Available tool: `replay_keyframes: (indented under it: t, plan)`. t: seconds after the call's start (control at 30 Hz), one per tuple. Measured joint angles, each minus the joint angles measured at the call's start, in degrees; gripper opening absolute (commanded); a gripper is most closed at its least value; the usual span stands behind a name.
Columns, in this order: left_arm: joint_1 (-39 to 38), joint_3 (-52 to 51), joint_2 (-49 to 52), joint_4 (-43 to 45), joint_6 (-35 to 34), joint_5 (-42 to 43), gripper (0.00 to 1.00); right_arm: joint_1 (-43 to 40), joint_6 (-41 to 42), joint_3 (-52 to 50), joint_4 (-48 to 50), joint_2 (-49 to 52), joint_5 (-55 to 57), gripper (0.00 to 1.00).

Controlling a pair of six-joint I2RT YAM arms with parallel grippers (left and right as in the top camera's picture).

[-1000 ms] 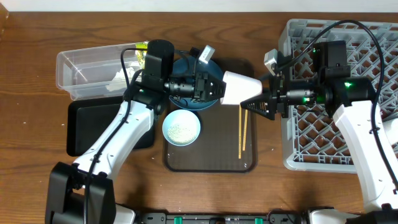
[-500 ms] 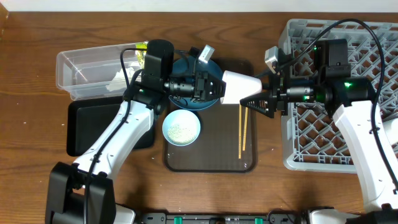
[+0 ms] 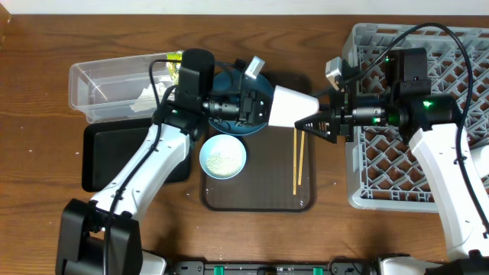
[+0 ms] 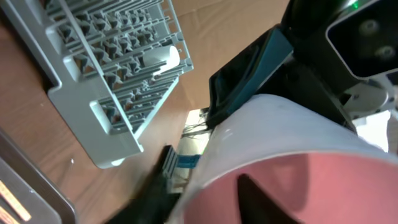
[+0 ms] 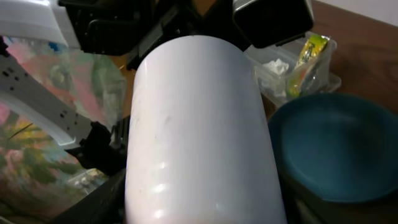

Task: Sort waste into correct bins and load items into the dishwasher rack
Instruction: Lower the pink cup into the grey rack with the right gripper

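Note:
I will next move my right gripper over the rack, lower its cup and let go beside the second cup, which is to the gripper's right in the overhead view.
A white cup hangs on its side above the brown tray between both grippers. My left gripper is opening at its rim, one finger inside, as the left wrist view shows. My right gripper is closed around its narrow end, and the cup fills the right wrist view. The dark-blue plate lies partly hidden under the left arm. The light-blue bowl holds rice. The chopsticks lie on the tray. A second white cup lies in the grey rack.
The clear tub at the back left holds white tissue and the yellow-green wrapper. The black tray sits in front of it. The brown serving tray lies in the middle, its right edge close to the rack.
The right gripper's fingers have narrowed around the cup's end. The cup and both grippers have barely moved.

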Motion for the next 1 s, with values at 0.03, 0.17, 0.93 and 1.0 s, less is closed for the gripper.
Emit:
replay_keyframes:
  t: [0.03,0.17,0.93,1.0]
  plan:
    - [-0.07,0.0,0.0,-0.81,0.79,-0.39,0.49,0.0,0.17,0.0,-0.35,0.0,0.57,0.47]
    - [0.0,0.11,0.0,-10.56,5.57,-5.51,0.55,0.0,3.1,0.0,-1.55,0.0,6.12,0.3]
    - [9.22,0.13,-16.31,-50.82,25.86,-55.63,0.57,-32.0,33.05,14.67,-11.98,-1.4,62.75,0.01]
    - [9.22,0.13,-16.28,-51.15,25.9,-57.18,0.57,-34.91,34.27,16.57,-11.98,-1.18,65.44,0.01]
